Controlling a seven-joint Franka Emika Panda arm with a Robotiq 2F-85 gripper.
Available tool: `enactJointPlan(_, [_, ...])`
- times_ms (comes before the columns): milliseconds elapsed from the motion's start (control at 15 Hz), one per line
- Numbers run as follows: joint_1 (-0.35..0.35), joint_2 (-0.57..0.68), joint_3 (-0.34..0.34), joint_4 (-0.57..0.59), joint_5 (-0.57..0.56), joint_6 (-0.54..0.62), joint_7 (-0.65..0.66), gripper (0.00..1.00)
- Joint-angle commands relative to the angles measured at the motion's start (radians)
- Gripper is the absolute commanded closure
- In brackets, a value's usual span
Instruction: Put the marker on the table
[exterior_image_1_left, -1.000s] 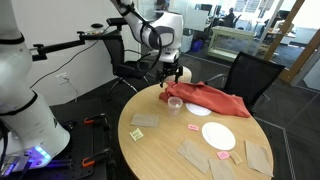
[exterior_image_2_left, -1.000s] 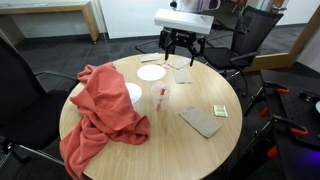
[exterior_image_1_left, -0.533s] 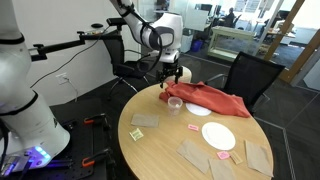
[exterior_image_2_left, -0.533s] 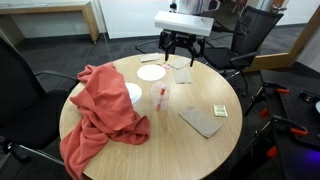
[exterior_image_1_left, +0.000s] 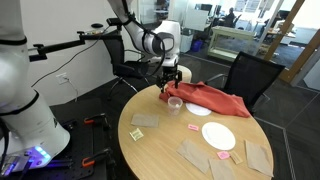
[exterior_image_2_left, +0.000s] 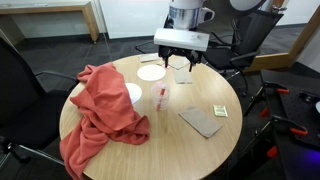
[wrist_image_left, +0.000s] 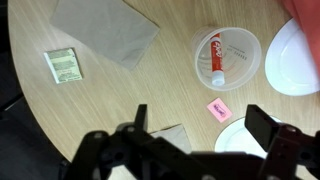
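Observation:
My gripper's fingers are hanging above and beside the cup, so next I should move my gripper down and across toward the cup, onto the marker's upper end.
The marker, a short red-orange stick, stands inside the small clear cup on the round tan table. The cup also shows in both exterior views, with the marker as a red streak in it. My gripper is open and empty. It hangs above the table, a little beside the cup and higher than it. Its two dark fingers frame a pink scrap.
A red cloth drapes over one side of the table. White plates lie near the cup. Grey mats and a sticky note lie flat. Office chairs stand around the table.
My gripper has come a little lower, with hardly any shift sideways. The cup, marker and cloth have not moved.

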Motion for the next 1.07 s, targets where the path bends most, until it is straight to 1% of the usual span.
enactJointPlan(0, [0.037,0.061,-0.034,0.051,-0.036,0.039,0.029,0.05])
enactJointPlan(67, [0.045,0.076,-0.040,0.061,-0.040,0.052,0.030,0.12])
enactJointPlan(133, [0.052,0.092,-0.045,0.071,-0.042,0.067,0.029,0.11])
enactJointPlan(200, [0.057,0.105,-0.049,0.081,-0.039,0.076,0.025,0.15])
enactJointPlan(267, [0.063,0.121,-0.054,0.092,-0.036,0.086,0.024,0.14])
enactJointPlan(333, [0.070,0.136,-0.060,0.102,-0.034,0.094,0.023,0.19])
enactJointPlan(400, [0.076,0.150,-0.066,0.112,-0.032,0.097,0.022,0.18])
enactJointPlan(467, [0.083,0.166,-0.072,0.123,-0.030,0.101,0.023,0.22])
enactJointPlan(533, [0.088,0.180,-0.078,0.133,-0.027,0.104,0.023,0.23])
enactJointPlan(667, [0.097,0.206,-0.088,0.154,-0.022,0.104,0.024,0.34])
enactJointPlan(733, [0.101,0.219,-0.092,0.165,-0.019,0.103,0.022,0.37])
enactJointPlan(800, [0.104,0.231,-0.096,0.175,-0.016,0.101,0.021,0.44])
enactJointPlan(933, [0.109,0.252,-0.101,0.197,-0.009,0.096,0.017,0.50])
enactJointPlan(1000, [0.111,0.263,-0.102,0.208,-0.006,0.094,0.016,0.55])
